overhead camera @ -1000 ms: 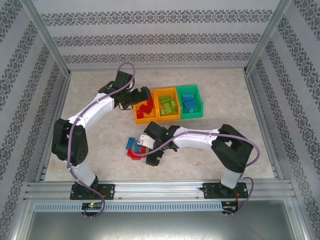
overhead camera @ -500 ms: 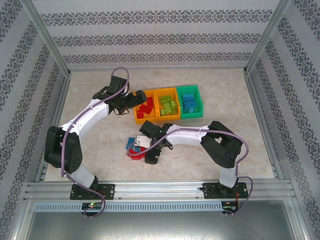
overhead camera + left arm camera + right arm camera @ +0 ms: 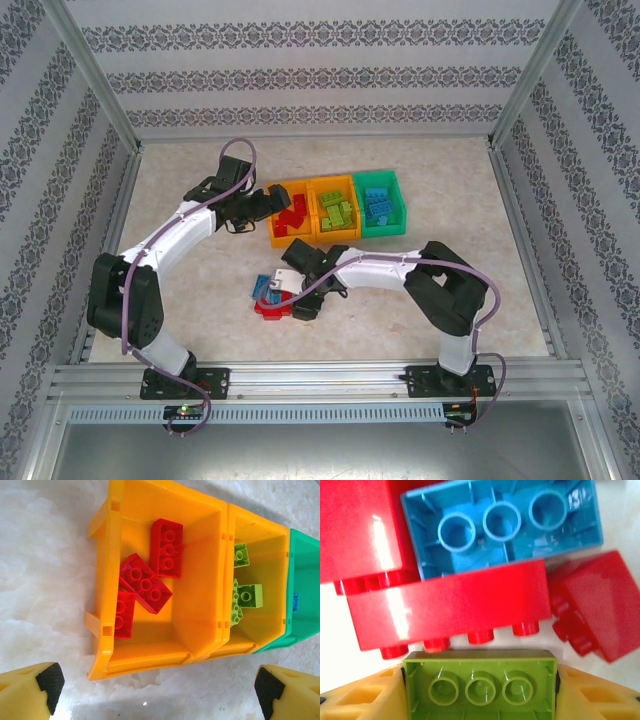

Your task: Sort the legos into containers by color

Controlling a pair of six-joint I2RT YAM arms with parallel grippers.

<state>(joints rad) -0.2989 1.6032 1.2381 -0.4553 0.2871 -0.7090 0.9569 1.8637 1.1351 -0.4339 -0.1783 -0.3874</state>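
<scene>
My right gripper rises next, carries the light green lego outward and releases it over the middle orange container (image 3: 336, 209), as its green legos lie outward of my gripper.
My right gripper (image 3: 480, 690) is shut on a light green lego (image 3: 480, 682) that lies underside up, its yellow fingers (image 3: 365, 697) pressing both short ends. Just beyond it lie a long red lego (image 3: 450, 607), an upturned blue lego (image 3: 500, 525) and another red lego (image 3: 595, 605). From above, this loose pile (image 3: 268, 297) sits mid-table under the right gripper (image 3: 285, 290). My left gripper (image 3: 157, 690) is open over bare table beside the left orange container (image 3: 102, 605), which holds three red legos (image 3: 145, 582). The middle orange container (image 3: 272, 555) holds green legos (image 3: 247, 595). The green container (image 3: 382, 205) holds blue ones.
The three containers stand side by side, touching, at the table's back centre. Patterned walls and metal frame posts (image 3: 95, 95) enclose the table. The marbled tabletop (image 3: 470, 250) stretches to the right of the pile.
My right gripper has come down on the pile and closed on the green lego. My left gripper has drawn back leftward from over the left orange container, staying open.
</scene>
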